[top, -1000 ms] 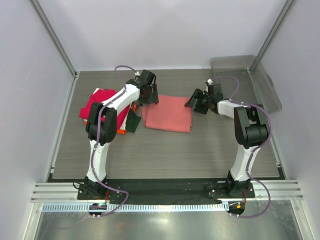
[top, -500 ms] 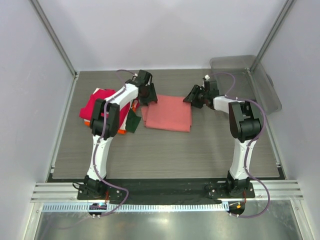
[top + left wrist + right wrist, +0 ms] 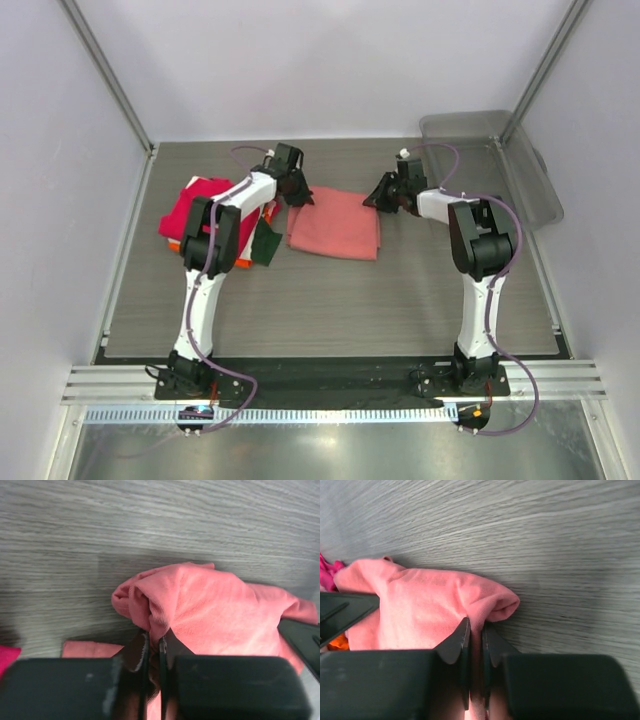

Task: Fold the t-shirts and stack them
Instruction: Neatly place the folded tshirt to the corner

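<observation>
The left gripper lifts the folded pink t-shirt left in the top view to the magenta-red pile next, keeps the t-shirt's corner raised above it and releases it from there.
A salmon-pink t-shirt (image 3: 335, 223) lies folded in the middle of the table. My left gripper (image 3: 299, 197) is shut on its far left corner, and the cloth bunches between the jaws (image 3: 154, 639). My right gripper (image 3: 374, 198) is shut on the far right corner, where a fold of pink cloth (image 3: 490, 607) is pinched. To the left lies a pile of t-shirts: magenta-red (image 3: 198, 205) on top, orange (image 3: 243, 263) at its edge, dark green (image 3: 265, 243) beside the pink one.
A clear grey plastic bin (image 3: 495, 160) stands at the back right corner. The grey wood-grain table (image 3: 330, 300) is fenced by metal posts and white walls. Both arm bases sit at the near edge.
Both grippers moved to the far corners of the pink t-shirt and shut on the cloth. The far edge of the shirt has bunched up slightly.
</observation>
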Available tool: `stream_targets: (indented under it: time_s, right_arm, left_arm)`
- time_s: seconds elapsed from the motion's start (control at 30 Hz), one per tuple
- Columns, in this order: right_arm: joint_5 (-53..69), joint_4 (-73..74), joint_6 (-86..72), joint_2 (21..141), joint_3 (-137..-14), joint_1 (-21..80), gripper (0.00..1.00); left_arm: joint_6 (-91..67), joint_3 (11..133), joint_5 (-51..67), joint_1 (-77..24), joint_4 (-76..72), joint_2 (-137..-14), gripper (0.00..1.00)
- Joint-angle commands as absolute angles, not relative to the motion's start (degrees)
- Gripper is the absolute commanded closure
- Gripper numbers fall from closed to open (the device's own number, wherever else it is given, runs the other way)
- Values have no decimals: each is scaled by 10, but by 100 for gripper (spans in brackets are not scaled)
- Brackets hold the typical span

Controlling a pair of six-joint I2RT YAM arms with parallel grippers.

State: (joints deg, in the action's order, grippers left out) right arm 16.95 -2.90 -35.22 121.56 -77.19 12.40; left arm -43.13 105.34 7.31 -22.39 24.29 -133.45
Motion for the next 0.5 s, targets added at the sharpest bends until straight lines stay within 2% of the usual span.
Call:
stream_targets:
  time_s: [0.0, 0.1, 0.13, 0.17, 0.27, 0.47]
  right_arm:
    - [157, -10, -342, 1195, -788, 144, 99]
    - [158, -20, -333, 1123, -753, 153, 99]
    - [161, -36, -333, 1027, -698, 165, 99]
    - [162, -36, -333, 1026, -698, 165, 99]
    - [155, -24, -322, 935, -655, 184, 99]
    - [103, 77, -317, 795, -628, 256, 99]
  left_arm:
    - [-423, 1032, 29, -242, 216, -1319, 99]
    - [-403, 978, -34, -258, 196, -1239, 100]
    - [-389, 909, -62, -273, 178, -1142, 100]
    - [-388, 909, -70, -273, 178, -1141, 100]
    - [-381, 847, -95, -290, 181, -1032, 100]
    - [-384, 760, -128, -301, 280, -861, 100]
